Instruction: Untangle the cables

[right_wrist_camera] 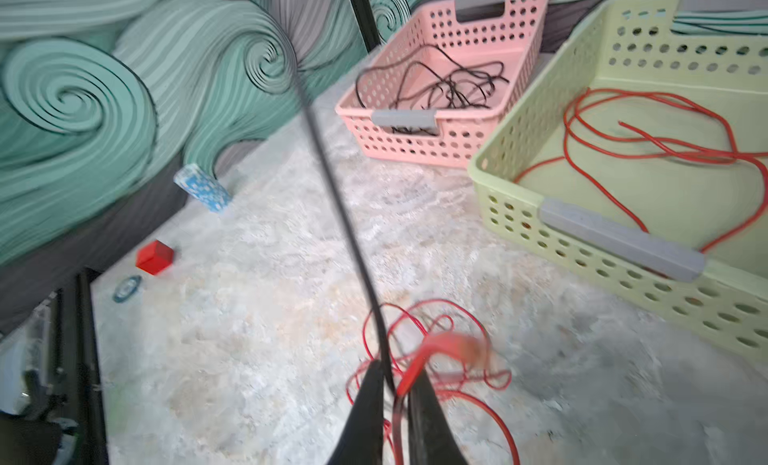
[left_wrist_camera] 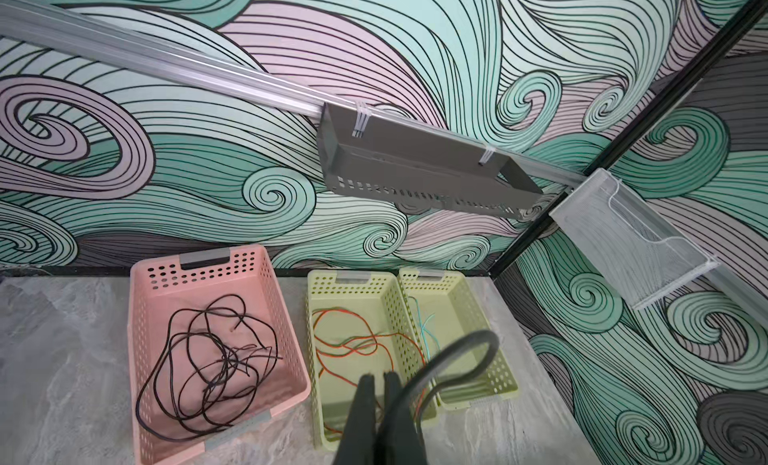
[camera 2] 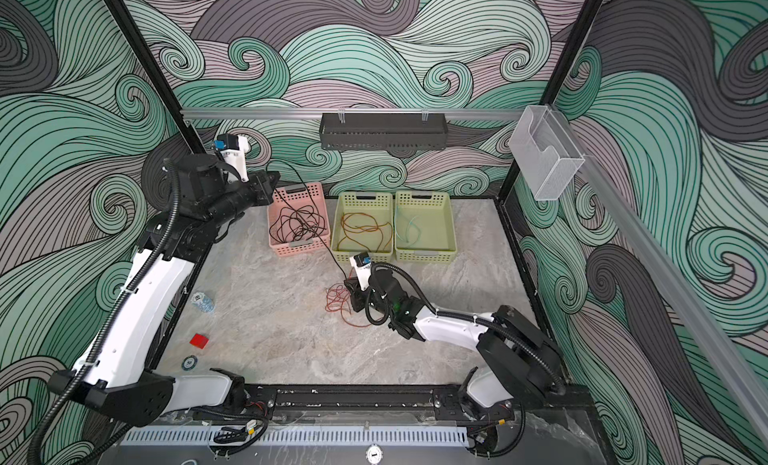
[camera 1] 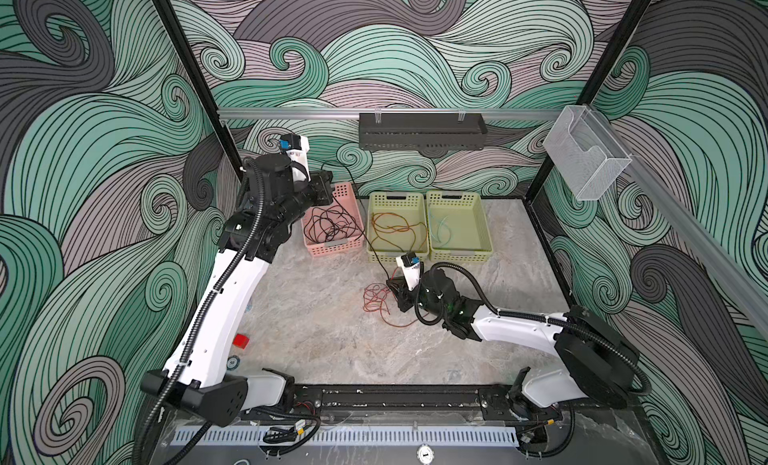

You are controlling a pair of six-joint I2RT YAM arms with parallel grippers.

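Observation:
The pink basket [camera 1: 332, 246] [left_wrist_camera: 214, 353] already holds black cables and lies below this cable and outward of it, so the robot's left gripper will next lower outward over it and release the cable.
My left gripper [camera 1: 328, 180] [left_wrist_camera: 378, 377] is raised at the back left, shut on a black cable [camera 1: 365, 238] [left_wrist_camera: 446, 357]. That cable runs taut down to my right gripper [camera 1: 390, 288] [right_wrist_camera: 397, 371]. The right gripper sits low over a red cable tangle [camera 1: 376, 300] [right_wrist_camera: 446, 344] on the table. Its jaws stand slightly apart, with the black cable [right_wrist_camera: 345, 217] and a red strand passing between them. More black cables [camera 1: 328, 226] lie in the pink basket [camera 1: 332, 246], orange-brown ones [camera 1: 397, 230] in the middle green basket [camera 1: 395, 257], and a teal piece [camera 1: 442, 230] in the right green basket [camera 1: 461, 255].
A red cube [camera 2: 199, 341], a small round disc [camera 2: 189, 362] and a blue-white patterned item [camera 2: 203, 303] lie near the table's left edge. A dark shelf [camera 1: 422, 132] hangs on the back wall and a clear holder [camera 1: 582, 159] on the right rail.

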